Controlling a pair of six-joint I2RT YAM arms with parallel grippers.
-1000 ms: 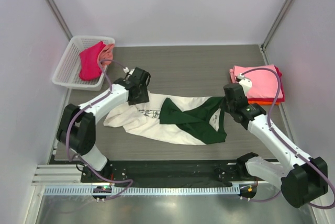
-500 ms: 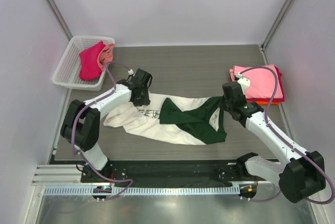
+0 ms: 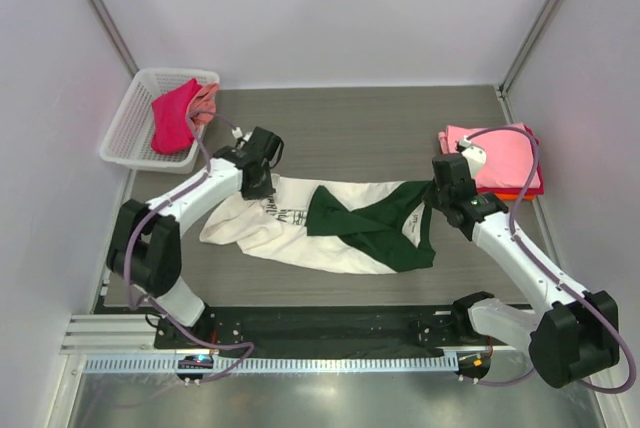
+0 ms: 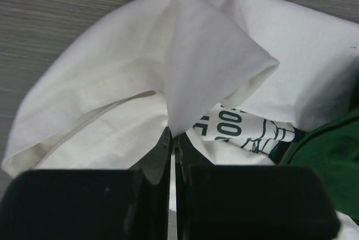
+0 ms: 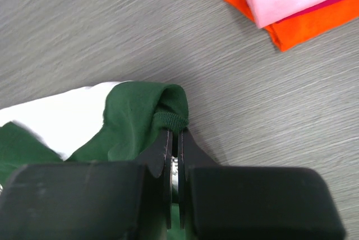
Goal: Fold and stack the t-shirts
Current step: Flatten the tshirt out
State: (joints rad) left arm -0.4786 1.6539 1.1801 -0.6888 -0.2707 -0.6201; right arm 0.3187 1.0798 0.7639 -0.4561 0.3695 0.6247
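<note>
My right gripper next lifts the green sleeve cuff, then will let go of the cuff in the air [image 3: 430,167] [image 5: 210,87], slightly farther outward, because the cloth is crumpled and needs to be spread out.
The cream t-shirt with dark green sleeves [image 3: 290,223] lies crumpled across the middle of the table. My left gripper [image 3: 262,186] is at its upper left edge, shut on a raised fold of cream cloth [image 4: 190,55], with the green print just beside the fingertips [image 4: 164,144]. My right gripper [image 3: 438,198] is at the shirt's right end, shut on a ribbed green edge [image 5: 168,119]. Folded t-shirts, pink [image 3: 505,156] on top of orange [image 5: 297,30], are stacked at the right.
A white mesh basket [image 3: 128,133] stands at the back left and holds a magenta tee [image 3: 173,116] and an orange-pink one [image 3: 205,100]. The folded stack sits close behind my right wrist. Side walls border the table.
My left gripper has shut on the cream fold and shifted slightly. The right gripper stayed shut on the green edge and moved a little to the right.
</note>
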